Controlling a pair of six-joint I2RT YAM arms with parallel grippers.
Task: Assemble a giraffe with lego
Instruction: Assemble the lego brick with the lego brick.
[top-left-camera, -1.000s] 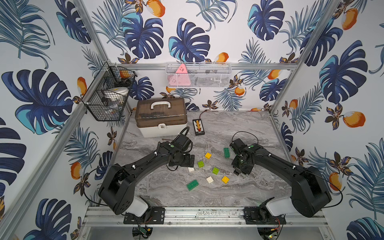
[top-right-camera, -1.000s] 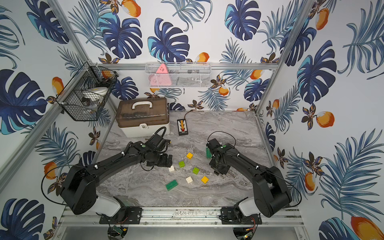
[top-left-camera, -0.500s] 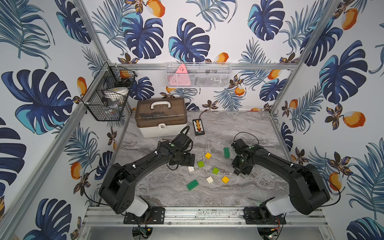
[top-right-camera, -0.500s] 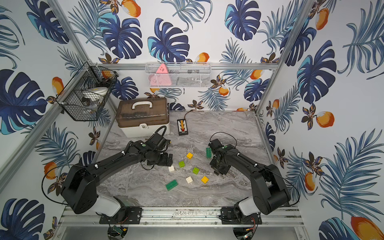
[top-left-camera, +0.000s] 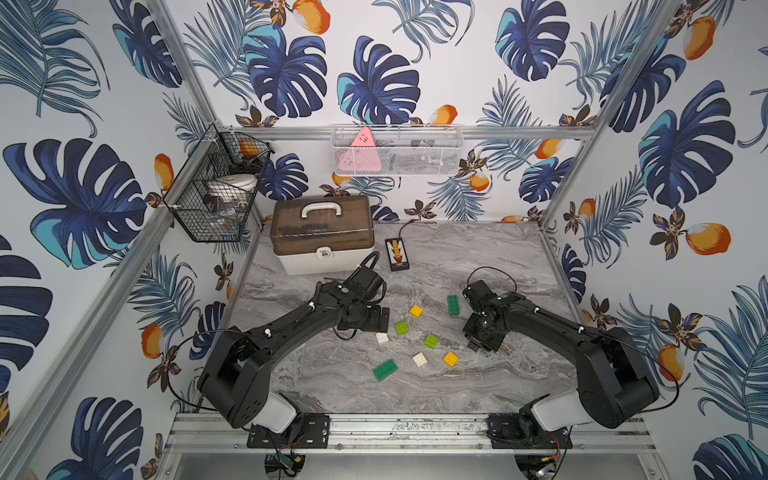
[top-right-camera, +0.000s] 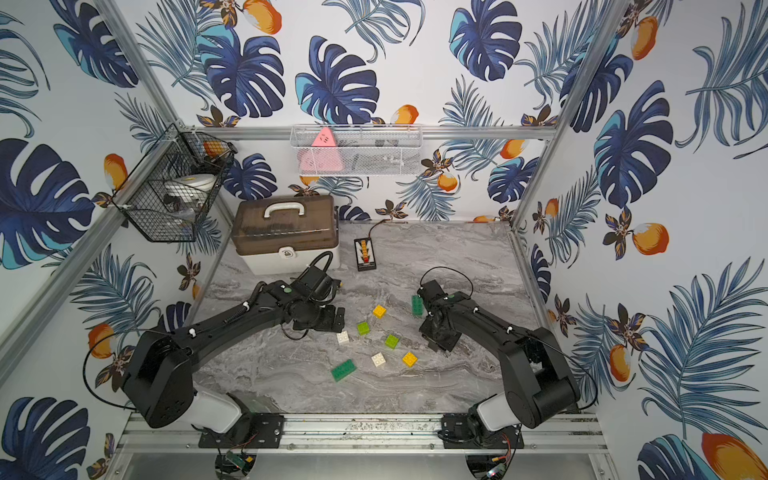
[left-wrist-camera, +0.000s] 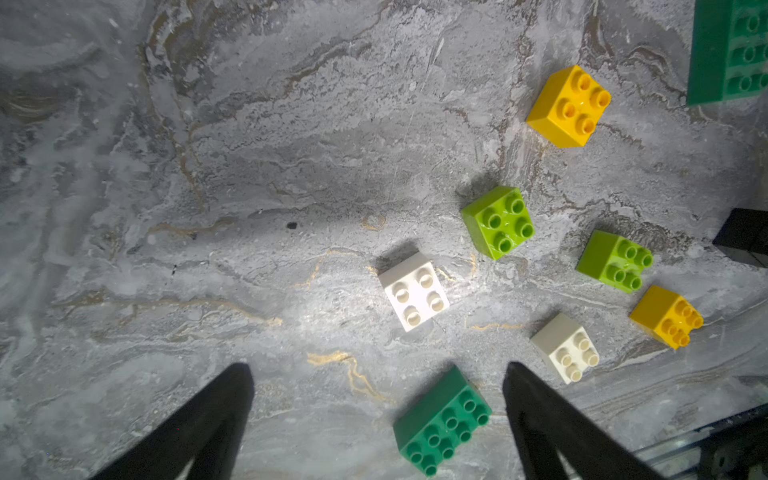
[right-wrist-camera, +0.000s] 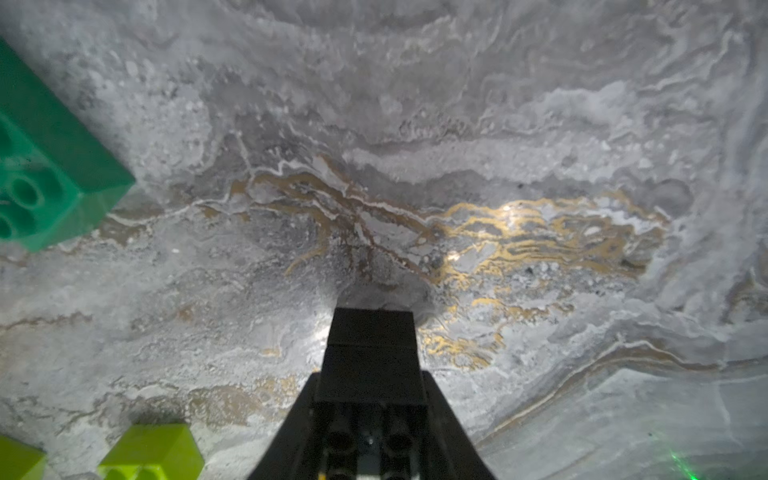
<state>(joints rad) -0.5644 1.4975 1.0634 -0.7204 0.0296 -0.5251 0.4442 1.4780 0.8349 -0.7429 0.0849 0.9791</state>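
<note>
The black brick piece (right-wrist-camera: 371, 332) should go onto the bare marble, as that clear patch is close below my right gripper. My right gripper will go down a little and release the piece.
Loose lego lies mid-table in both top views: dark green long bricks (top-left-camera: 453, 304) (top-left-camera: 385, 370), yellow (top-left-camera: 416, 311) (top-left-camera: 451, 359), lime (top-left-camera: 401, 328) (top-left-camera: 431, 341) and white (top-left-camera: 382, 338) (top-left-camera: 420, 359). No joined giraffe is in view. My left gripper (top-left-camera: 376, 319) hangs open left of the bricks. In the left wrist view this gripper (left-wrist-camera: 379, 368) has one dark green brick (left-wrist-camera: 442, 422) lying between its fingers, untouched, and a white brick (left-wrist-camera: 413, 292) ahead. My right gripper (right-wrist-camera: 370, 382) is shut on a black brick piece (right-wrist-camera: 371, 332), low over bare marble right of the bricks (top-left-camera: 482, 343).
A brown-lidded white case (top-left-camera: 322, 232) stands at the back left, with a small black-framed screen showing a yellow-orange figure (top-left-camera: 397, 253) beside it. A black wire basket (top-left-camera: 216, 187) and a white mesh shelf (top-left-camera: 395, 149) hang on the walls. Metal frame rails edge the marble table (top-left-camera: 498, 257).
The right arm's wrist has shifted slightly to the right, still holding the black piece. The left arm and the loose bricks have not moved.
</note>
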